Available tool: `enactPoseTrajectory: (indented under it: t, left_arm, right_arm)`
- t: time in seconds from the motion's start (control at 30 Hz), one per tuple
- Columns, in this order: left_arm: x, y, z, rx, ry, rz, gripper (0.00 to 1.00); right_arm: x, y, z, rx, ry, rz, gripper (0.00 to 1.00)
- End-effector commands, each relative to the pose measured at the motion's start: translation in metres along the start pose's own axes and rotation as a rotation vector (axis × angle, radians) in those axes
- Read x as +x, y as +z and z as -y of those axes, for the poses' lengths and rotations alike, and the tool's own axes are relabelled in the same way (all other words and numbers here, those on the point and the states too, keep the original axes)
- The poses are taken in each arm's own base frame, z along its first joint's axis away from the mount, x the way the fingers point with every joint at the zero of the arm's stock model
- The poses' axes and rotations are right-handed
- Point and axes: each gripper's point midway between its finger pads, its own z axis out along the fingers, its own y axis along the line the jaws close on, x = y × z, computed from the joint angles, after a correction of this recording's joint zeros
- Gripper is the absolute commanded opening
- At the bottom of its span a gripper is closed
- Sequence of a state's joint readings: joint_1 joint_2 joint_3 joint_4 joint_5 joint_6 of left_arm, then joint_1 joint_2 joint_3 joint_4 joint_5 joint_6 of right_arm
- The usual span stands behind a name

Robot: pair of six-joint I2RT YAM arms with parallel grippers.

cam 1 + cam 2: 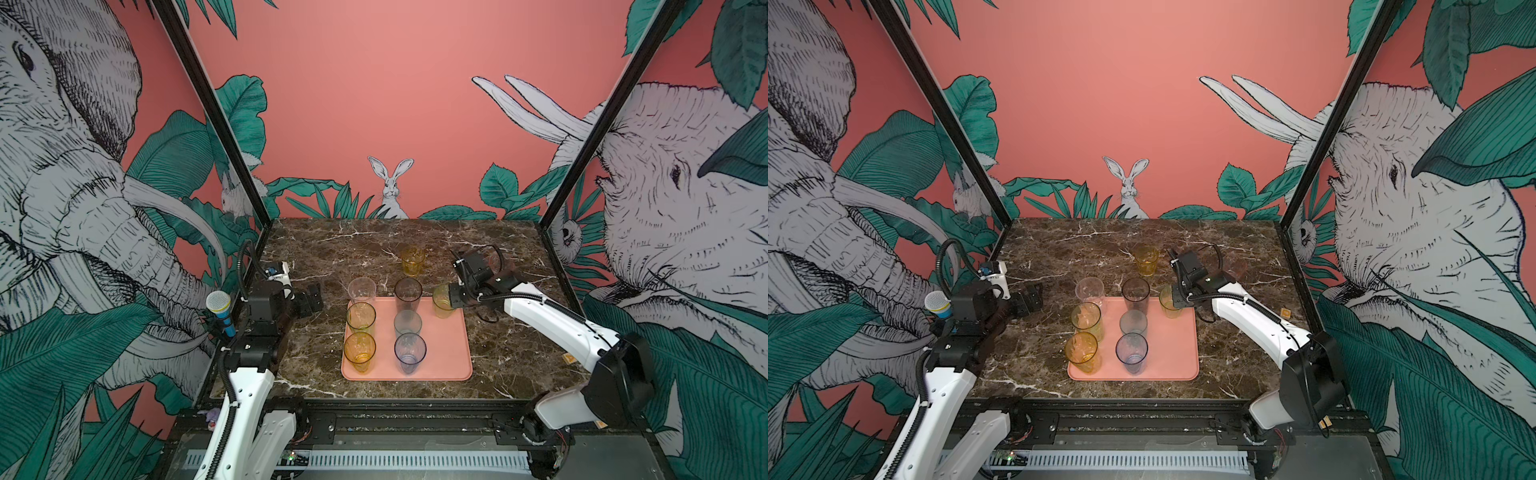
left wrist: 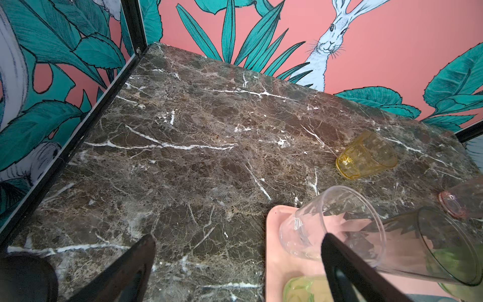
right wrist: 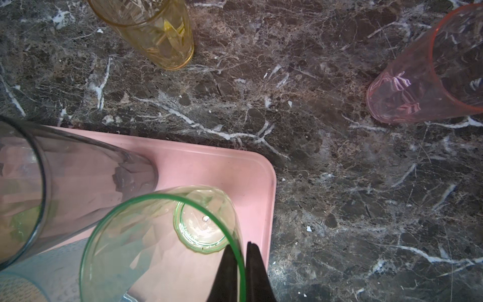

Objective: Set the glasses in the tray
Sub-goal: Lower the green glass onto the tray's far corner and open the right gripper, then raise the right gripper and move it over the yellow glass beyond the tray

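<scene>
The tray's empty far corner is below the green glass (image 3: 162, 235), beside the smoky grey glass. My right gripper will next lower the green glass onto that corner and let go of the green glass's rim.
The salmon-pink tray (image 1: 449, 353) lies mid-table. Several glasses stand in it: clear (image 1: 361, 291), green-yellow (image 1: 360, 318), amber (image 1: 359, 351), smoky grey (image 1: 408, 294), teal-grey (image 1: 407, 322) and lavender-blue (image 1: 409, 353). My right gripper (image 3: 241, 251) is shut on the rim of a green glass (image 3: 162, 235), one finger inside, one outside, over the tray's far right corner (image 3: 261, 167). A short amber glass (image 1: 412, 259) and a pink glass (image 3: 418, 86) stand on the marble behind the tray. My left gripper (image 2: 239, 241) is open and holds nothing, left of the tray.
A toy microphone (image 1: 218, 307) stands at the table's left edge by the left arm. Black frame posts (image 1: 552, 216) rise at the far corners. A small orange piece (image 1: 1285, 311) lies on the marble by the right arm.
</scene>
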State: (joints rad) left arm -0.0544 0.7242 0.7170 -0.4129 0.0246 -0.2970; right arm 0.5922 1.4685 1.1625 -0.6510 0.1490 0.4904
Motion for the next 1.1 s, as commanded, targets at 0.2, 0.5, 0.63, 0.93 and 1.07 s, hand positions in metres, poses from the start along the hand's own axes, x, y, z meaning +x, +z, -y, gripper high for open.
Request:
enactPoseTrajectory:
  t: [0.2, 0.5, 0.63, 0.93, 1.07]
  left_arm:
    - [0.0, 0.001, 0.0, 0.002, -0.015, 0.015, 1.0]
    - [-0.001, 0.002, 0.002, 0.012, -0.026, 0.011, 1.0]
    - [-0.003, 0.001, 0.004, 0.024, -0.031, 0.016, 1.0]
    - [-0.004, -0.002, 0.005, 0.028, -0.026, 0.015, 1.0]
    - [-0.004, -0.003, 0.006, 0.03, -0.02, 0.012, 1.0]
  right_arm:
    - [0.0, 0.018, 0.0, -0.004, 0.019, 0.001, 0.0]
    - [0.004, 0.03, 0.002, 0.005, 0.014, -0.024, 0.0]
    - [0.009, 0.037, 0.003, 0.016, 0.008, -0.048, 0.0]
    - [0.014, 0.045, 0.005, 0.024, 0.005, -0.066, 0.0]
    - [0.016, 0.047, 0.007, 0.034, 0.005, -0.071, 0.07]
